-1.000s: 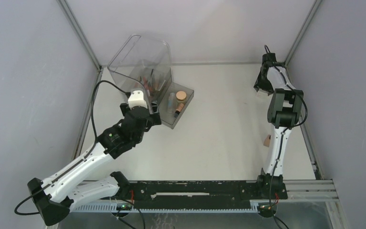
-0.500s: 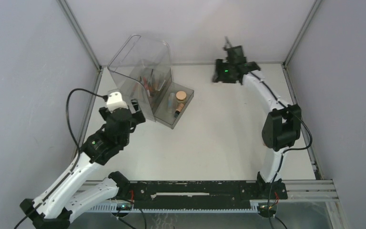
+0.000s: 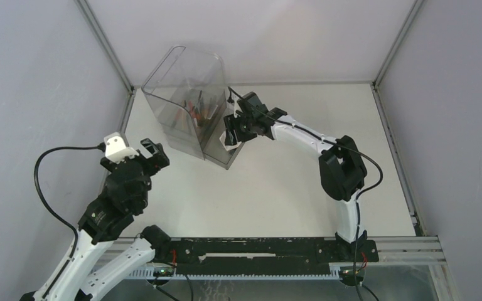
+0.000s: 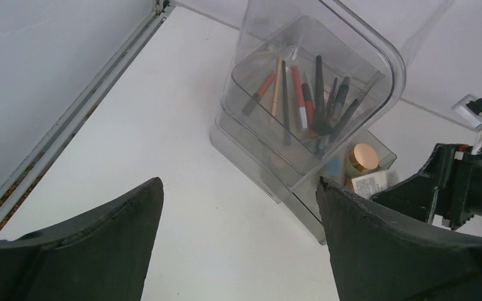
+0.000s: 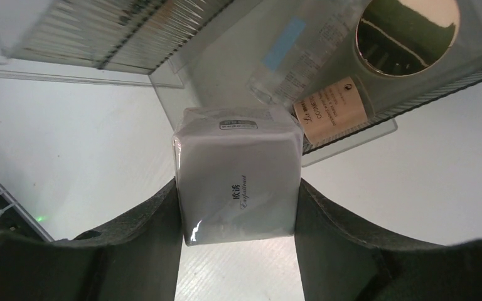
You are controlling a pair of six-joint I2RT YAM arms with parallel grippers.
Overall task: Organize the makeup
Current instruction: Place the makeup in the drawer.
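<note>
I will next lower my right gripper and shift it toward the organizer's tall section, into the tray's near end, as the tray's bottom beside the clear tube [image 5: 301, 50] is bare.
The clear organizer [image 3: 188, 103] stands at the back left of the table. Its tall upper compartment holds red pencils and thin black brushes [image 4: 304, 100]. Its low front tray [image 5: 351, 135] holds a tan bottle [image 5: 332, 110], a jar with a round shiny lid [image 5: 408, 31] and a clear tube [image 5: 301, 50]. My right gripper [image 5: 237, 188] is shut on a white makeup box [image 5: 238, 172], holding it at the tray's front edge. From the left wrist view the box [image 4: 369, 183] shows beside the jar [image 4: 365, 157]. My left gripper [image 4: 238, 188] hangs open and empty over bare table, left of the organizer.
Grey walls with metal corner rails close in the table on three sides. The left arm's black cable [image 3: 50, 157] loops out toward the left wall. A black rail [image 3: 257, 251] carries both arm bases along the near edge. A plug [image 4: 477, 103] sits on the right arm's wrist camera.
My right arm has swung from the back right corner across to the organizer's front tray with the white box. My left arm has drawn back from the organizer toward the near left.
</note>
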